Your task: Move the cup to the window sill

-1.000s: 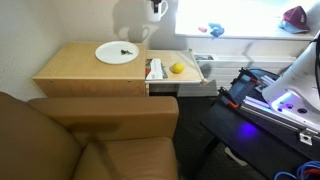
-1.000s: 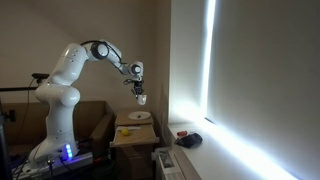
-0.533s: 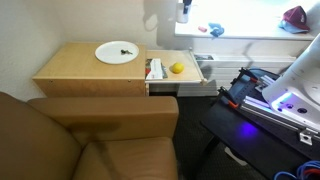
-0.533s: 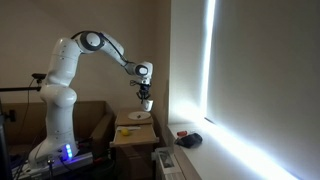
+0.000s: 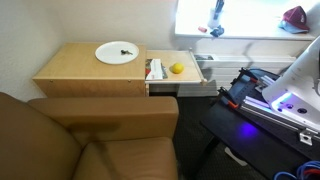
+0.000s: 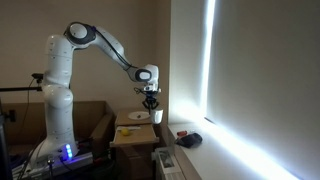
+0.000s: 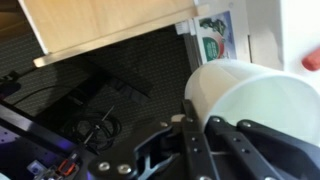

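The window sill is clear beside the red object (image 6: 175, 132), so my gripper should next move outward over the window sill and lower to release the cup on the bare part there.
My gripper (image 6: 152, 101) is shut on the small white cup (image 6: 157, 116), pinching its rim, and holds it in the air. In the wrist view the cup (image 7: 255, 100) fills the right side, with the fingers (image 7: 200, 126) clamped on its wall. In an exterior view the gripper (image 5: 216, 18) hangs above the bright window sill (image 5: 250, 32); the cup is visible against the glare there. The sill (image 6: 215, 155) also shows as a lit ledge below the window.
A wooden table (image 5: 80, 72) holds a white plate (image 5: 117, 52) with a dark bit on it. An open drawer (image 5: 190, 78) holds a yellow object (image 5: 177, 68). A blue object (image 5: 204, 30) and a red object (image 5: 295, 15) lie on the sill. A brown sofa (image 5: 90, 140) stands in front.
The arm has carried the cup away from above the table and plate, sideways toward the window, and now holds it just short of the sill. The grip has not changed.
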You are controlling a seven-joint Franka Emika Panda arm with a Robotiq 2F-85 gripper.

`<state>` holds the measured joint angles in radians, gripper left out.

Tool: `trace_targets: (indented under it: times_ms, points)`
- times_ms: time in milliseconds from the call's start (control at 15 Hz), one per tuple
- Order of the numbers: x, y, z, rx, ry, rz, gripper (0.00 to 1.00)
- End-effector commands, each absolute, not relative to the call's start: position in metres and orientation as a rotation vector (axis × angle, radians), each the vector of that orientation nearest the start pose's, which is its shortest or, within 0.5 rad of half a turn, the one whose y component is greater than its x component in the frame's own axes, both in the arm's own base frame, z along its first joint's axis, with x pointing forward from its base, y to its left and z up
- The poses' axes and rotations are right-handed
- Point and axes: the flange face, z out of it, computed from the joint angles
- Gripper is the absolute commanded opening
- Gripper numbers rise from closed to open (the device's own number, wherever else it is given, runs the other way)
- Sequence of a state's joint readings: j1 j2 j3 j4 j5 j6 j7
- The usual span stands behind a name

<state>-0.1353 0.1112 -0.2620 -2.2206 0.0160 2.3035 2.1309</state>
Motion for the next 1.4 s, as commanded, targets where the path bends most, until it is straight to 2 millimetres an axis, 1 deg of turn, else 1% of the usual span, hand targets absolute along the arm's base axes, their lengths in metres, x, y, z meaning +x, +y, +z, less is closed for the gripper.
trace_targets:
  times_ms: [0,67,133,200,267,400,467,533,600,733,867,933,1000,1067,1200,1267,1333]
  points:
    - [0.502,-0.235,0.318,-0.73,3.037,-0.211,0.01]
    - [0.512,-0.236,0.316,-0.651,3.024,-0.228,0.01]
    - [0.522,-0.226,0.319,-0.596,2.999,-0.182,0.01]
    - [0.502,-0.233,0.317,-0.683,3.033,-0.177,0.01]
    - [0.506,-0.231,0.314,-0.677,3.031,-0.179,0.05]
    - [0.506,-0.23,0.311,-0.682,3.037,-0.175,0.05]
    - [0.505,-0.231,0.311,-0.678,3.038,-0.175,0.01]
    - [0.51,-0.224,0.303,-0.691,3.044,-0.191,0.01]
    - [0.528,-0.217,0.291,-0.615,3.07,-0.206,0.01]
    - [0.554,-0.215,0.279,-0.412,3.103,-0.201,0.01]
    - [0.587,-0.218,0.275,-0.219,3.123,-0.159,0.01]
    - [0.602,-0.222,0.274,-0.128,3.106,-0.163,0.01]
    - [0.611,-0.24,0.277,-0.079,3.084,-0.185,0.01]
    - [0.623,-0.248,0.277,-0.016,3.071,-0.162,0.01]
    - [0.64,-0.272,0.282,0.123,3.042,-0.15,0.01]
    - [0.647,-0.284,0.284,0.191,3.034,-0.115,0.01]
    - [0.653,-0.29,0.283,0.234,3.037,-0.07,0.01]
